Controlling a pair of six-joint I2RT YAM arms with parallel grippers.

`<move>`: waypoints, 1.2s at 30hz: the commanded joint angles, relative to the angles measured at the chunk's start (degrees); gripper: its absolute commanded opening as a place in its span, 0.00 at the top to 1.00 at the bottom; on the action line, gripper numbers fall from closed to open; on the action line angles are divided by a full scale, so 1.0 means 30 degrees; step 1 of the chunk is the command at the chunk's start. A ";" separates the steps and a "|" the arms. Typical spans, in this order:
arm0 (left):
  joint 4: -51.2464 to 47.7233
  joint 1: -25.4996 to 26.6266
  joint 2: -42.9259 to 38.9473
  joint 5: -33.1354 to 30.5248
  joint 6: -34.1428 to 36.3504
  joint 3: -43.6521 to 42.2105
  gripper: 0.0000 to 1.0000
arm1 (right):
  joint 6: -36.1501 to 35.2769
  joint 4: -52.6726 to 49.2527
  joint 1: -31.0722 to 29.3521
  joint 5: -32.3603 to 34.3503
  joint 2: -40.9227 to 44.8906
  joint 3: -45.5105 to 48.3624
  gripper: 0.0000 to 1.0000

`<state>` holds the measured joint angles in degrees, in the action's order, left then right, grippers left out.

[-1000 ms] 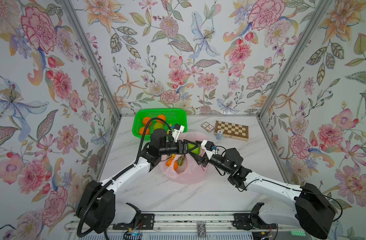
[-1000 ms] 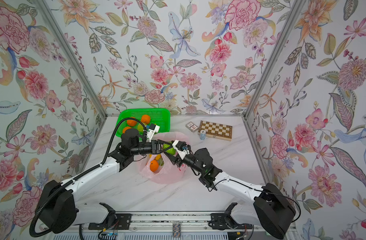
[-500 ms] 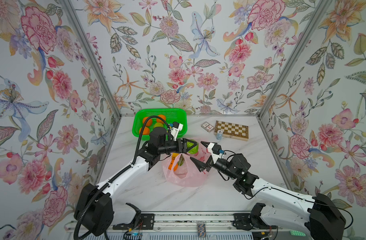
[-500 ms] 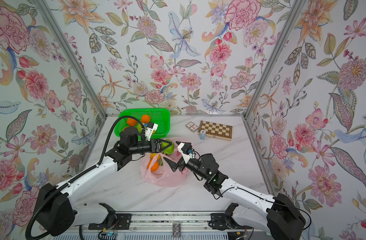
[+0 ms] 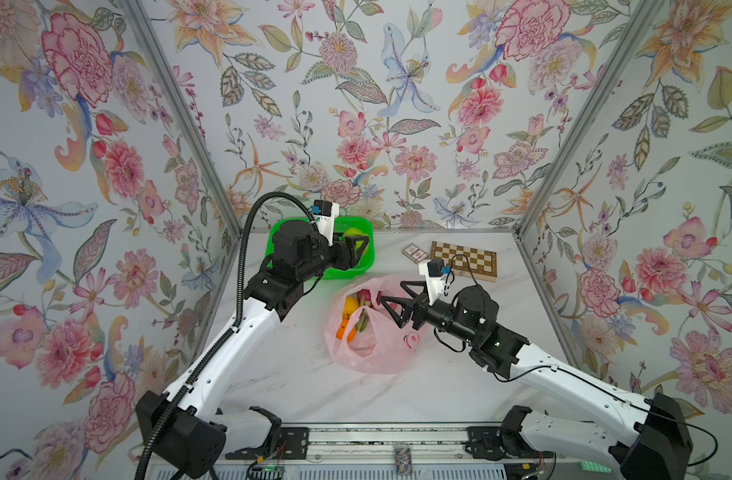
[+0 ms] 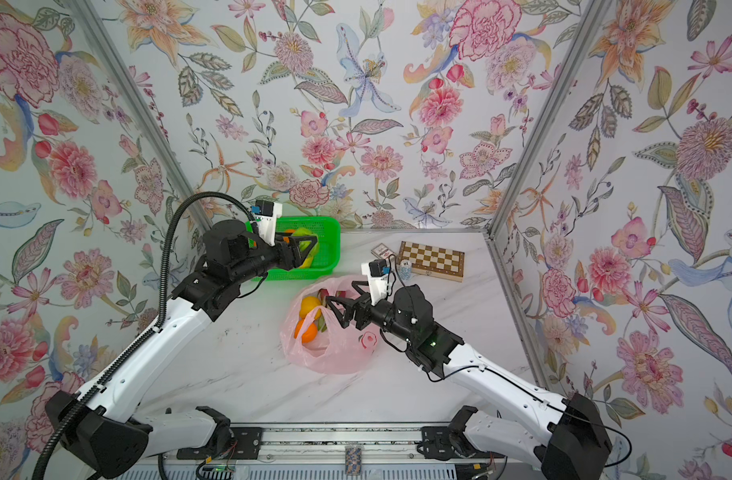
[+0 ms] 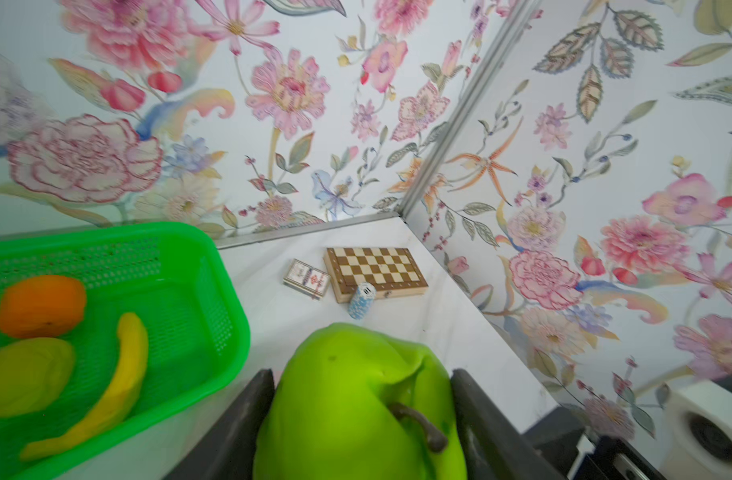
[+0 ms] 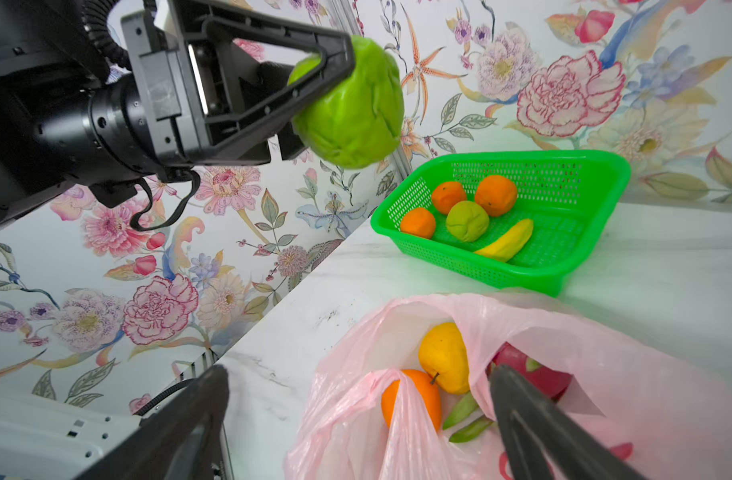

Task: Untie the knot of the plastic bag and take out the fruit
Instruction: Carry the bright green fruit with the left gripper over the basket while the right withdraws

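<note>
I will next lower my left gripper outward, tilting it down, into the basket's far corner beyond the banana (image 7: 138, 294) to let go of the green pear-like fruit (image 7: 356, 395), because that spot is empty.
The pink plastic bag (image 5: 377, 345) (image 6: 335, 353) (image 8: 605, 374) lies open-mouthed on the marble table; no knot shows. Inside it are an orange (image 8: 422, 399), a yellow fruit (image 8: 443, 357) and a red dragon fruit (image 8: 539, 374). A loose handle drapes over the orange. My left gripper (image 5: 358, 245) (image 6: 310, 245) (image 7: 362, 399) is shut on a green pear-like fruit (image 7: 356, 395) (image 8: 352, 112), held in the air in front of the green basket (image 5: 356, 270). My right gripper (image 5: 391, 291) (image 6: 341, 291) (image 8: 358, 374) stands wide open just above the bag's mouth, holding nothing.
The green basket (image 8: 584, 166) (image 7: 214, 266) at the back left holds three oranges, a round green fruit and a banana. A chessboard (image 5: 464, 259), a card box (image 5: 415, 252) and a small blue-white cylinder (image 7: 361, 300) lie at the back right.
My left gripper has carried the green fruit up from above the bag and back towards the basket. My right gripper has opened wider and drawn back a little from the bag's mouth.
</note>
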<state>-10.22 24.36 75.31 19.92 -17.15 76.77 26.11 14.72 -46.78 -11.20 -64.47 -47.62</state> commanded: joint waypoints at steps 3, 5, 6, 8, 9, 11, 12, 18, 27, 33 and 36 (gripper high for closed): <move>-0.1480 -0.1696 0.2616 -0.3505 0.2348 0.2207 0.47 | 0.1624 -0.5544 -0.0219 -0.1696 -0.2169 -0.3115 0.01; -0.1698 -0.2197 0.3541 -0.4284 0.2893 0.2890 0.48 | 0.1539 -0.6525 -0.0390 -0.1805 -0.2787 -0.3916 0.02; -0.1826 -0.2402 0.4098 -0.4616 0.3163 0.3236 0.48 | 0.1498 -0.6868 -0.0501 -0.1749 -0.2990 -0.4194 0.02; -0.1970 -0.2737 0.5343 -0.4845 0.3570 0.3826 0.49 | 0.1487 -0.7192 -0.0637 -0.1593 -0.3295 -0.4449 0.02; -0.2114 -0.2923 0.5948 -0.4853 0.3724 0.4213 0.49 | 0.1505 -0.7146 -0.0708 -0.1548 -0.3368 -0.4489 0.02; -0.2421 -0.3162 0.7054 -0.4945 0.4009 0.4929 0.49 | 0.1574 -0.6979 -0.0780 -0.1486 -0.3402 -0.4405 0.02; -0.2658 -0.3262 0.7688 -0.5113 0.4243 0.5329 0.49 | 0.1608 -0.6864 -0.0802 -0.1438 -0.3375 -0.4376 0.02; -0.3956 -0.3667 1.1382 -0.5730 0.5242 0.7604 0.50 | 0.1742 -0.6721 -0.1039 -0.0941 -0.3031 -0.4064 0.02; -0.5786 -0.3875 1.7125 -0.4370 0.5402 1.2424 0.51 | 0.1951 -0.6445 -0.1220 -0.0302 -0.2626 -0.3494 0.02; -0.6857 -0.3961 2.0857 -0.3942 0.4996 1.6629 0.51 | 0.1987 -0.6431 -0.1278 -0.0393 -0.2913 -0.3711 0.02; -0.7916 -0.4091 2.2819 -0.3997 0.4622 1.9334 0.51 | 0.1982 -0.6569 -0.1349 -0.0412 -0.3014 -0.3929 0.02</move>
<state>-29.95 13.06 140.03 7.27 -2.00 128.75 31.59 -4.54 -50.30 -12.84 -73.71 -59.13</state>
